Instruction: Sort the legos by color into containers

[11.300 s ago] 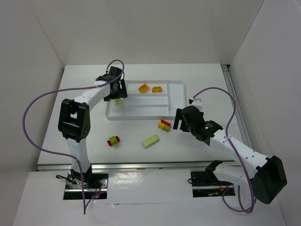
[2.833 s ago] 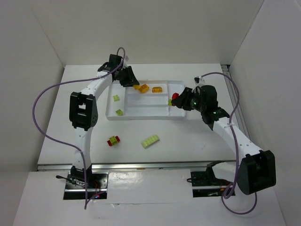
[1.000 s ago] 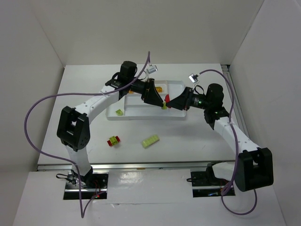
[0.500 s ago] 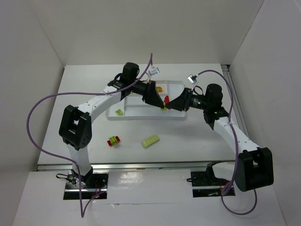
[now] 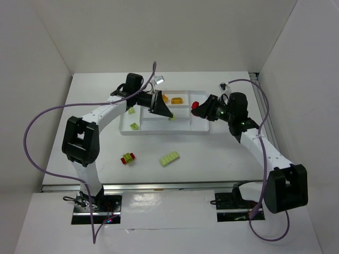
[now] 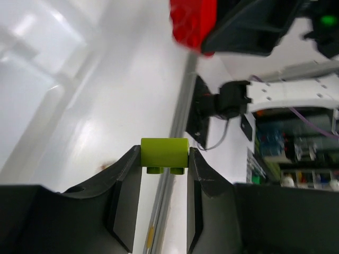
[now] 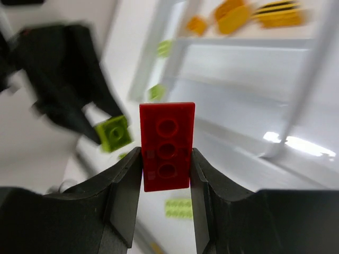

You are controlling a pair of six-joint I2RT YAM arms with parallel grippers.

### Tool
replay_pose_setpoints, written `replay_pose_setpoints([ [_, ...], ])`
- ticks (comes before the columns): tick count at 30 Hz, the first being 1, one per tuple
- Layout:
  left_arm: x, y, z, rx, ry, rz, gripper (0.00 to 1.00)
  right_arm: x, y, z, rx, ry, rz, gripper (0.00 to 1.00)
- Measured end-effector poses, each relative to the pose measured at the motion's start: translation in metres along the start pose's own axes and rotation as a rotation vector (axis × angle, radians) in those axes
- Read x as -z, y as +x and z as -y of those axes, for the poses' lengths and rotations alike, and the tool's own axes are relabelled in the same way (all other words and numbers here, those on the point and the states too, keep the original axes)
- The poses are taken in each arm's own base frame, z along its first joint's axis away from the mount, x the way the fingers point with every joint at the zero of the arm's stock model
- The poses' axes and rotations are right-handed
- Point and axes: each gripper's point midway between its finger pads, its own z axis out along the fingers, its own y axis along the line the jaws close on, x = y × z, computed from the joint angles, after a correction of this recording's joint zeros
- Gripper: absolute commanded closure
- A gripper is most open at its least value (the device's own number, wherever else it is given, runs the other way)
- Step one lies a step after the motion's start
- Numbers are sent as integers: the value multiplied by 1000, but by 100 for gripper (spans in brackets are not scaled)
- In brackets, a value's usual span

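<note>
Next, my right gripper turns downward over the white tray's empty end section past the yellow-orange legos, then lowers the red lego (image 5: 195, 105) inside.
Over the white tray (image 5: 153, 131) my left gripper (image 5: 169, 115) is shut on a small light green lego (image 5: 171, 117); in the left wrist view this brick (image 6: 164, 153) sits pinched between the fingertips, studs down. My right gripper (image 5: 197, 107), just to the right above the tray's right sections, is shut on a red lego (image 5: 195, 105), a flat brick whose hollow underside faces the right wrist camera (image 7: 167, 145). The two bricks hang apart. Three yellow-orange legos (image 5: 177, 99) lie in a far slot, and two green ones (image 5: 134, 126) in the left section.
On the table in front of the tray lie a light green flat brick (image 5: 169, 158) and a small stack of red and green bricks (image 5: 127, 158). White walls close in the table on three sides. Purple cables loop from both arms.
The left gripper has shut on the green lego and drawn back to the left with it. The red lego has come away in the right gripper, which has shifted slightly right.
</note>
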Motion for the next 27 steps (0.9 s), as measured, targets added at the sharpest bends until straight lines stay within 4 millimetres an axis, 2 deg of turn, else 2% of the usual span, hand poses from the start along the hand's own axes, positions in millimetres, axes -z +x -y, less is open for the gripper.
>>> replay_pose_setpoints([
  [4, 9, 3, -37, 102, -206, 25, 100, -25, -23, 40, -5, 262, 67, 76],
  [6, 12, 7, -58, 150, -334, 26, 100, -38, -26, 60, 10, 379, 80, 76],
  [10, 24, 19, -94, 214, -550, 20, 100, -62, -25, 107, 36, 581, 52, 76],
  [15, 38, 22, -118, 240, -720, 18, 100, -78, -14, 161, 58, 766, 14, 71],
  [18, 45, 11, -131, 232, -805, 36, 100, -81, -11, 181, 68, 836, -3, 61],
  [19, 46, 7, -135, 228, -824, 43, 100, -84, -12, 185, 73, 848, -4, 43],
  [20, 47, 2, -139, 224, -842, 49, 100, -87, -14, 188, 77, 857, -2, 31],
  [23, 50, -9, -153, 217, -895, 68, 100, -91, -18, 193, 88, 874, 4, 9],
  [27, 51, -14, -174, 236, -958, 77, 100, -90, -23, 191, 102, 880, 17, 9],
])
